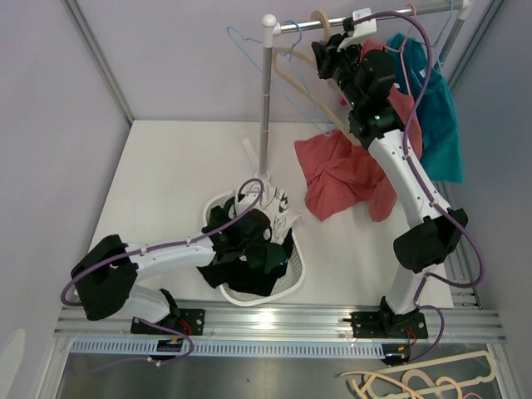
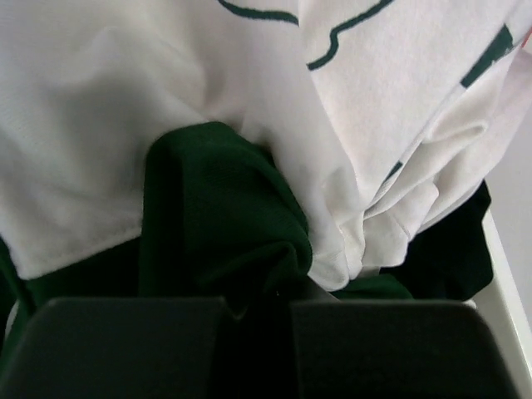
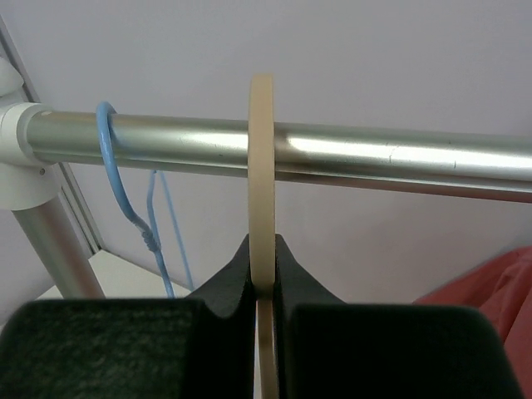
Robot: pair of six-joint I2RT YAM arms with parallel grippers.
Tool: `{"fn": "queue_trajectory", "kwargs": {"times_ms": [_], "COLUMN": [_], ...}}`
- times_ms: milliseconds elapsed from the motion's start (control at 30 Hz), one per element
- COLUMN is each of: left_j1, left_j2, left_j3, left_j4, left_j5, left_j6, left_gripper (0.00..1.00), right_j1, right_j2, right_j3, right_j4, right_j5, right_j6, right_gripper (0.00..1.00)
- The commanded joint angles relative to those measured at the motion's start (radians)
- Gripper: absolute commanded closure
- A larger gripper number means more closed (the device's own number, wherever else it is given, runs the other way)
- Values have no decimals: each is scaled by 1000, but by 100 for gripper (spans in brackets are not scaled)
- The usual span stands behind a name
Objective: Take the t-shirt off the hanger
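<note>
My right gripper slides along the bar next, toward the blue wire hanger [image 3: 105, 133], which hangs to its left in the top view. Then it releases the bare beige hanger.
A red t-shirt [image 1: 341, 174] droops from below the rail [image 1: 374, 17] onto the table; its edge shows in the right wrist view [image 3: 499, 287]. A beige hanger [image 1: 309, 87] hangs by its hook on the rail [image 3: 399, 158]. My right gripper [image 1: 328, 51] is up at the rail, shut on the beige hanger's hook [image 3: 262, 166], with the fingers [image 3: 263, 266] clamped on both sides just under the rail. My left gripper [image 1: 264, 249] is down in the white basket [image 1: 295, 278]; its jaws [image 2: 258, 303] stand close together on a fold of dark green garment [image 2: 216, 216].
A blue wire hanger [image 1: 241, 41] hangs left of the beige one, also in the right wrist view [image 3: 116, 183]. A teal shirt [image 1: 436, 116] hangs at the rail's right end. The rack's pole [image 1: 266, 91] stands behind the basket. A white printed garment [image 2: 249, 75] lies in the basket. Spare hangers [image 1: 416, 378] lie bottom right.
</note>
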Motion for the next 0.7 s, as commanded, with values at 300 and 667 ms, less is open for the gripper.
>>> {"fn": "queue_trajectory", "kwargs": {"times_ms": [300,667], "left_j1": [118,124], "left_j2": [70,16], "left_j3": [36,36], "left_j4": [-63,-99], "left_j5": [54,2], "left_j6": [-37,-8], "left_gripper": [99,95], "right_j1": [30,88], "right_j2": [-89,-96], "right_j3": [-85,-82], "right_j4": [52,40], "right_j5": [-86,-9], "right_j6": [-9,-24], "right_gripper": [100,62]}}
